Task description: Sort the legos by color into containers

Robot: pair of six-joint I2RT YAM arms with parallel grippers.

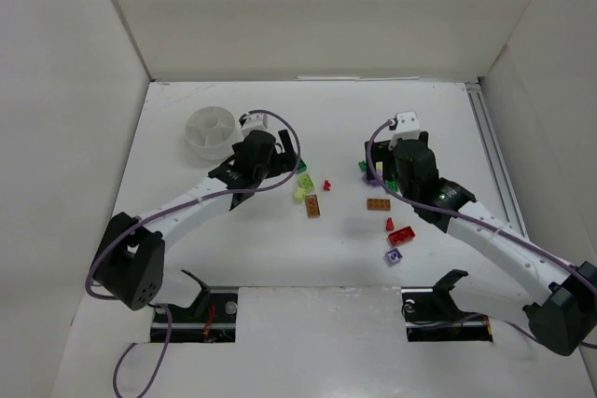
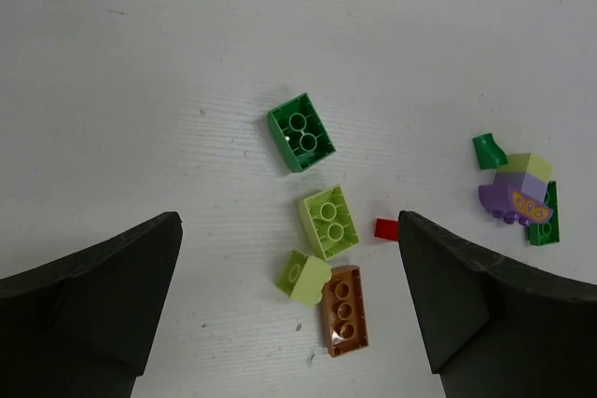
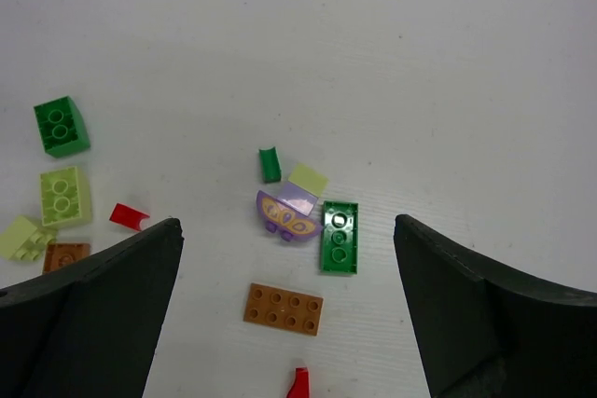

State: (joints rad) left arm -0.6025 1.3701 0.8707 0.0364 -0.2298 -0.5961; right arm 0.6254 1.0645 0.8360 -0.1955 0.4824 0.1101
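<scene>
The green brick [image 1: 302, 166] [image 2: 300, 131] lies below my left gripper toward the right in the top view, clear of the lime brick. My left gripper moves down that way onto it next.
The white divided dish [image 1: 210, 132] stands at the back left. My left gripper [image 2: 289, 219] is open and empty, above a green brick [image 2: 300, 131], a lime brick [image 2: 329, 221], a smaller lime brick [image 2: 304, 277] and an orange-brown brick [image 2: 344, 309]. My right gripper [image 3: 284, 226] is open and empty, above a pale purple piece [image 3: 291, 212], a green plate [image 3: 339, 236], a small green curved piece [image 3: 270, 164], a lime tile [image 3: 308, 179] and an orange-brown plate [image 3: 284, 308]. In the top view the left gripper [image 1: 283, 171] and the right gripper [image 1: 376, 171] sit either side of the bricks.
A small red piece [image 1: 327, 185] lies between the two groups. Two red bricks [image 1: 399, 233] and a purple brick [image 1: 395, 255] lie nearer the front, to the left of the right arm. White walls enclose the table on three sides.
</scene>
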